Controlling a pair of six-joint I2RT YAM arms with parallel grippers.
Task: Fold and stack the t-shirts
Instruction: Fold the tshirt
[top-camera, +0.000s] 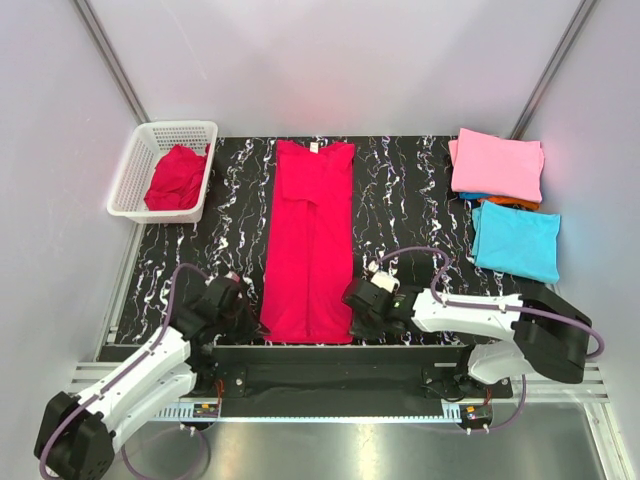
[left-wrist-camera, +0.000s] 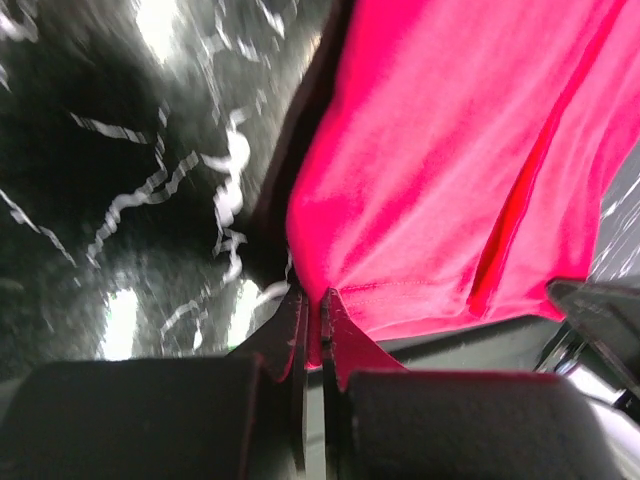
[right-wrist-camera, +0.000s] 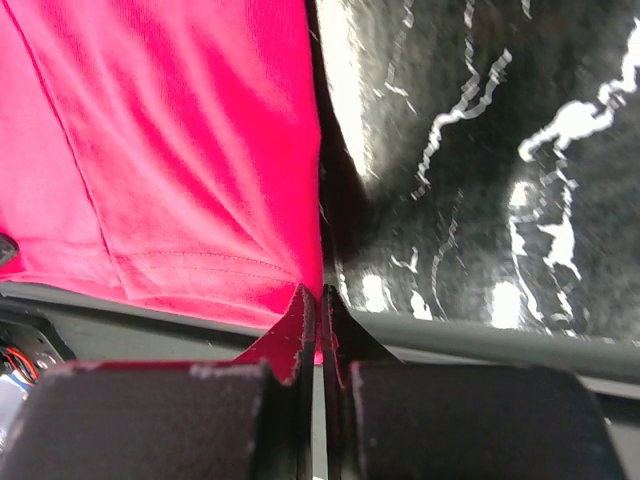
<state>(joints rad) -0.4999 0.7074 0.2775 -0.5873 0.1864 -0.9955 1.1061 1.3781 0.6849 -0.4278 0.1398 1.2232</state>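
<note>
The t-shirt lies full-length, so next I will raise my left gripper outward and lower the hem corner onto the folded t-shirt's edge short of the collar (top-camera: 280, 203) to let it go.
A crimson-red t-shirt (top-camera: 310, 240) lies flat, folded lengthwise into a long strip, collar at the far end, hem at the near table edge. My left gripper (top-camera: 240, 318) is shut on the hem's near-left corner (left-wrist-camera: 312, 320). My right gripper (top-camera: 356, 312) is shut on the hem's near-right corner (right-wrist-camera: 318, 310). A second crimson-red t-shirt (top-camera: 178, 178) lies crumpled in the white mesh basket (top-camera: 128, 178). A folded pink t-shirt (top-camera: 498, 165) lies on an orange one (top-camera: 515, 203) at the far right, with a folded turquoise t-shirt (top-camera: 516, 242) in front.
The black marbled tabletop (top-camera: 405, 200) shows between the red strip and the folded shirts. The table's front rail (top-camera: 330, 355) runs just under both grippers. Grey walls close in the left, right and back.
</note>
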